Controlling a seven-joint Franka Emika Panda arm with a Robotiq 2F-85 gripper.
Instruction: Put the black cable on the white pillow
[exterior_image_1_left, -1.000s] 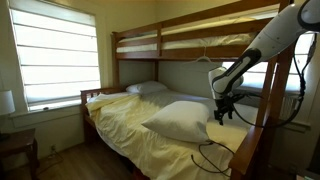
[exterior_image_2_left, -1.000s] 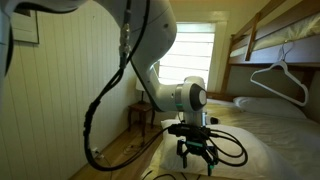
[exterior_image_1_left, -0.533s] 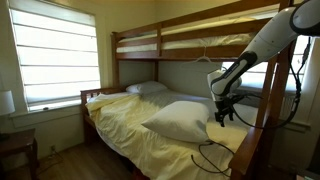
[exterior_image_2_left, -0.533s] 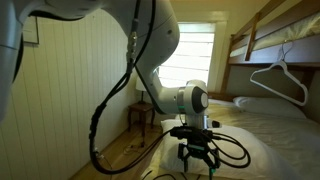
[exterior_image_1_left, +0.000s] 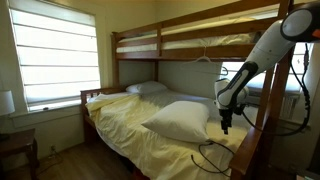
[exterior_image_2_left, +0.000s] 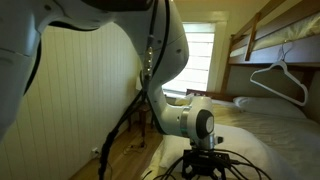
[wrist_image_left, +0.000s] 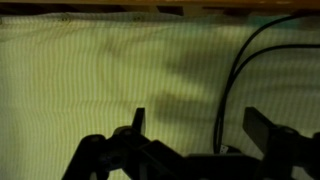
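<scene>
My gripper will shift toward the right in the wrist view and lower onto the paired parts of the cable next, since the black cable runs off-center between my open fingers.
The black cable (exterior_image_1_left: 208, 156) lies in loose loops on the yellow sheet near the foot of the bed, in front of the large white pillow (exterior_image_1_left: 178, 119). My gripper (exterior_image_1_left: 224, 127) hangs low over the sheet just right of the pillow. In the wrist view the gripper (wrist_image_left: 200, 122) is open, and a strand of the cable (wrist_image_left: 231, 85) runs between its two fingers, nearer the right one. In an exterior view the gripper (exterior_image_2_left: 204, 170) hangs over the cable loops (exterior_image_2_left: 243, 160).
A smaller, flatter white pillow (exterior_image_1_left: 147, 88) lies at the head of the bed. The wooden bunk frame post (exterior_image_1_left: 268, 110) stands close beside the arm. A white hanger (exterior_image_2_left: 276, 78) hangs from the upper bunk. A window (exterior_image_1_left: 55, 55) is on the far wall.
The arm has come down and the gripper has dropped lower toward the sheet and the cable. The cable and the pillows have not moved.
</scene>
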